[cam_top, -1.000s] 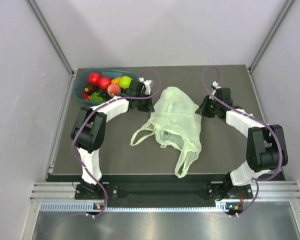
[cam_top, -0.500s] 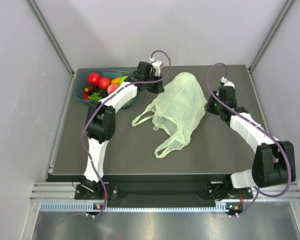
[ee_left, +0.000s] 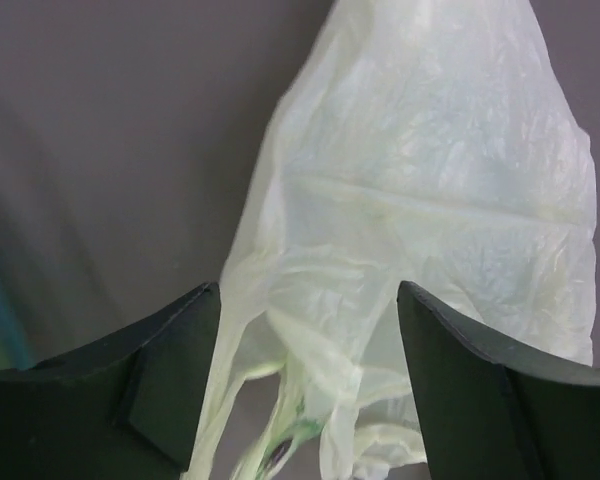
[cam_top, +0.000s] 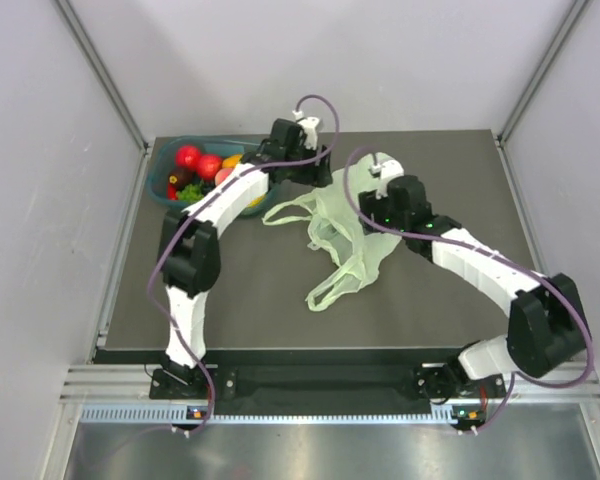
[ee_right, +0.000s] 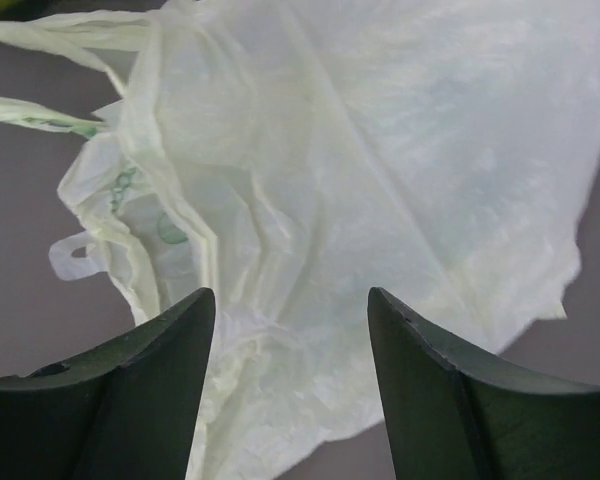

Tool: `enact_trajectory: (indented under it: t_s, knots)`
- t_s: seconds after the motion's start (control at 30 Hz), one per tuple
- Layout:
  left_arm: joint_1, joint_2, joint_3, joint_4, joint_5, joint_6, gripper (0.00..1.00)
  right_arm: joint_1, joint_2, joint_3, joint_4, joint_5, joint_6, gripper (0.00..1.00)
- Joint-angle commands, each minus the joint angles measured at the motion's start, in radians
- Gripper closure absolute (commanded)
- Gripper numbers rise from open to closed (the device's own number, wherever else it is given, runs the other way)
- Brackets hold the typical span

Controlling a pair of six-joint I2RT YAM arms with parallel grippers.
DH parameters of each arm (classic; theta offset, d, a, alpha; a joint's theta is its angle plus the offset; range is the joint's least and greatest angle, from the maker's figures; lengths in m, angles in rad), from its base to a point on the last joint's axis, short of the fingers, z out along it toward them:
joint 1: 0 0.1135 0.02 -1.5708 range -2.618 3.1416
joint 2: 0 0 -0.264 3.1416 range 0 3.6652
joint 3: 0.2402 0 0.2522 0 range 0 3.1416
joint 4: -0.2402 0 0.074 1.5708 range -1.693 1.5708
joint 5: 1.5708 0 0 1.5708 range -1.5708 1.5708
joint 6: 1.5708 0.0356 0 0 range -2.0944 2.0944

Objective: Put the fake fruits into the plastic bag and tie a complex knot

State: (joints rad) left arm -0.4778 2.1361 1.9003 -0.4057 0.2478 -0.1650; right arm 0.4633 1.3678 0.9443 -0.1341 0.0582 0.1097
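Note:
My right gripper will move down next and toward the teal tray, onto the fold along the bag's opening.
The pale green plastic bag lies crumpled on the dark table, one loop handle toward the left and another toward the near side. No knot shows. My left gripper hovers open over the bag's far left end; in the left wrist view the bag and its handles hang loose between the wide fingers of that gripper. My right gripper is open over the bag's right part; in the right wrist view it holds nothing above the bag. The fake fruits sit at the far left.
A teal tray at the far left corner holds the fruits, and the left forearm crosses its right end. Grey walls with metal struts close in the table on three sides. The table's near edge lies behind both arm bases.
Both grippers have opened and let go of the bag, which has sunk flatter onto the table. The right arm has swung left over the bag.

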Motion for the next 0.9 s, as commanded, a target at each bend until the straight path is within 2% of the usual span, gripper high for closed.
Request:
enact_trajectory:
  t_s: [0.0,0.1,0.2,0.4,0.47,0.6,0.67,0.77,0.8,0.87]
  knots:
    - [0.054,-0.275,-0.163,0.013,-0.123,-0.119,0.23,0.069,0.065,0.074,0.057,0.026,-0.143,0.36]
    - [0.103,-0.428,-0.355,0.076,-0.128,-0.185,0.18,0.119,0.147,0.115,0.064,0.038,-0.192,0.29]
    - [0.119,-0.560,-0.504,0.096,-0.166,-0.220,0.18,0.162,0.215,0.154,0.056,0.083,-0.232,0.26]
    - [0.125,-0.776,-0.757,0.142,-0.167,-0.294,0.18,0.210,0.315,0.211,0.036,0.136,-0.288,0.25]
    - [0.125,-0.843,-0.846,0.175,-0.127,-0.315,0.18,0.219,0.347,0.215,0.039,0.155,-0.300,0.25]
    - [0.125,-0.919,-0.963,0.205,-0.093,-0.349,0.19,0.225,0.401,0.240,0.053,0.181,-0.308,0.31]
    - [0.123,-0.952,-1.029,0.234,-0.064,-0.367,0.20,0.227,0.418,0.244,0.068,0.192,-0.309,0.36]
    - [0.120,-0.958,-1.093,0.290,-0.013,-0.401,0.21,0.227,0.436,0.258,0.090,0.210,-0.292,0.61]
    - [0.107,-0.953,-1.103,0.306,-0.007,-0.409,0.21,0.227,0.435,0.264,0.091,0.203,-0.285,0.81]
    - [0.079,-0.929,-1.124,0.358,-0.005,-0.416,0.21,0.227,0.419,0.268,0.088,0.183,-0.250,0.96]
